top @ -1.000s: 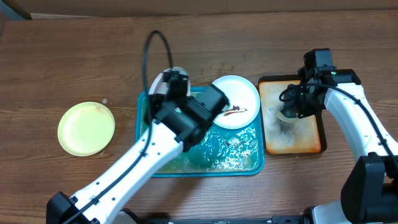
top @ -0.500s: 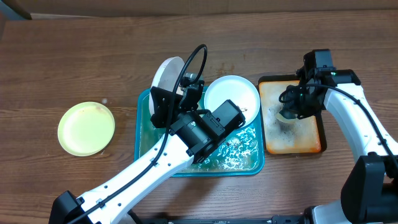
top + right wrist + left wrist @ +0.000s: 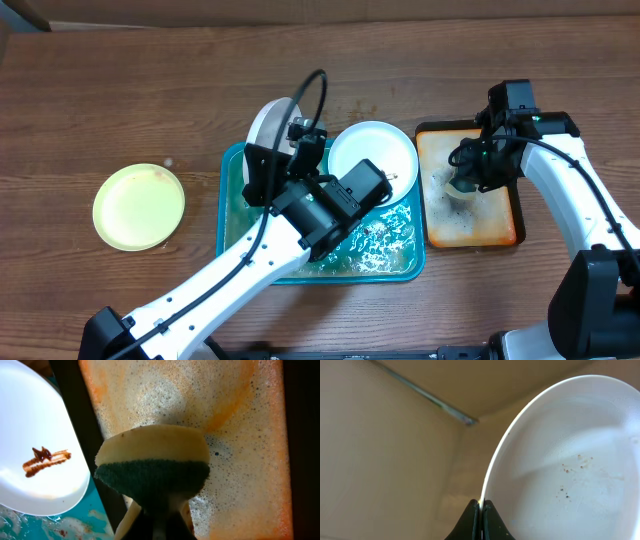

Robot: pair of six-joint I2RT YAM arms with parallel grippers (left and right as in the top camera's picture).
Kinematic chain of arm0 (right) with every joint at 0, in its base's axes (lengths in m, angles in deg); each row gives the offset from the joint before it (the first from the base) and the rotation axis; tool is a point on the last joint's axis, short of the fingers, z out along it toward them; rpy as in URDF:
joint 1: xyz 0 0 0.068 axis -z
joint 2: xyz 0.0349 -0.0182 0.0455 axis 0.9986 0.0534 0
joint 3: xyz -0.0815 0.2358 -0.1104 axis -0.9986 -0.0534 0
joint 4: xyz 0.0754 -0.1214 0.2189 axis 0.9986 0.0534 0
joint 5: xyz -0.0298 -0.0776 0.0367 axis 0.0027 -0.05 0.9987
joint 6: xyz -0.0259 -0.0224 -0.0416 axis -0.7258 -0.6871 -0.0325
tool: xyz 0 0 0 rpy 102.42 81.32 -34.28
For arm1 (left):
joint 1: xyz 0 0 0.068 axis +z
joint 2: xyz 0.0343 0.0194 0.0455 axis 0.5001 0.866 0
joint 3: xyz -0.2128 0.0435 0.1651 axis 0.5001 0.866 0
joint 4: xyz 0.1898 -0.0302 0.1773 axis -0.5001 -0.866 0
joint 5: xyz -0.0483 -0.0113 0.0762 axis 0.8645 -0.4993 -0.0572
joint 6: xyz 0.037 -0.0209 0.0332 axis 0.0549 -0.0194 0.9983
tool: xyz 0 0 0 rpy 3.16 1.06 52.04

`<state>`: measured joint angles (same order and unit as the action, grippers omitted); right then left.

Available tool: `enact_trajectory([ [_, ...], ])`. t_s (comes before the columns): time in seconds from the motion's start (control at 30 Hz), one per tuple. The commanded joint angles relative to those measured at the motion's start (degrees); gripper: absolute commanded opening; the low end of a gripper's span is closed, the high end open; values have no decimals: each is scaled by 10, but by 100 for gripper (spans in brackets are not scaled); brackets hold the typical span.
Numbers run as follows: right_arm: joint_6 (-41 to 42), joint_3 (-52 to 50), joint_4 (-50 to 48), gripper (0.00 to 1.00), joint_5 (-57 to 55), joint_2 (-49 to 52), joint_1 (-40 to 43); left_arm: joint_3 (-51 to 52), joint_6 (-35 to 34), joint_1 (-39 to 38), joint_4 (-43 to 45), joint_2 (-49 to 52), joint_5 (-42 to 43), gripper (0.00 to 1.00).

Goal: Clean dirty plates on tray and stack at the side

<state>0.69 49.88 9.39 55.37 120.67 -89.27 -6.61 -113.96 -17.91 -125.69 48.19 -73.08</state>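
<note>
My left gripper swings left in the overhead view next and lowers the tilted plate flat onto the yellow-green plate [image 3: 139,206], since that lies at the side of the tray, where the plates are to be stacked.
My left gripper [image 3: 297,140] is shut on the rim of a white plate [image 3: 268,122] and holds it tilted on edge over the back of the teal tray [image 3: 232,215]. In the left wrist view the jaws [image 3: 481,506] pinch the plate [image 3: 570,460], which has small brown specks. A second white plate [image 3: 375,150] with a brown smear [image 3: 46,459] rests on the tray's back right corner. The yellow-green plate [image 3: 139,206] lies on the table at the left. My right gripper [image 3: 468,178] is shut on a yellow-and-green sponge [image 3: 152,467] over the orange tray [image 3: 240,435].
The teal tray holds foamy water [image 3: 385,240]. The orange-brown dark-rimmed tray [image 3: 500,215] is covered in foam and stands right of the teal tray. The left arm's cable [image 3: 312,90] loops above the tray. Cardboard walls show in the left wrist view.
My left gripper has lifted the white plate up on edge and its wrist has turned over the tray. The left arm now hides the second plate's smear from overhead. The right arm holds still.
</note>
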Motion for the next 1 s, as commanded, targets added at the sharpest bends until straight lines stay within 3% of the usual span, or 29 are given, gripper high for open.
enact_trajectory([
  [0.0,-17,-3,2,4,5,-15,2,0,-61,52,-17,0,103,4],
  [0.23,-23,-3,5,4,5,-15,2,-1,-70,204,-25,-6,284,4],
  [0.67,-29,-3,11,4,5,-15,2,-1,79,571,29,-7,675,4],
  [0.97,-29,-3,11,4,5,-15,2,8,87,785,49,8,707,4],
])
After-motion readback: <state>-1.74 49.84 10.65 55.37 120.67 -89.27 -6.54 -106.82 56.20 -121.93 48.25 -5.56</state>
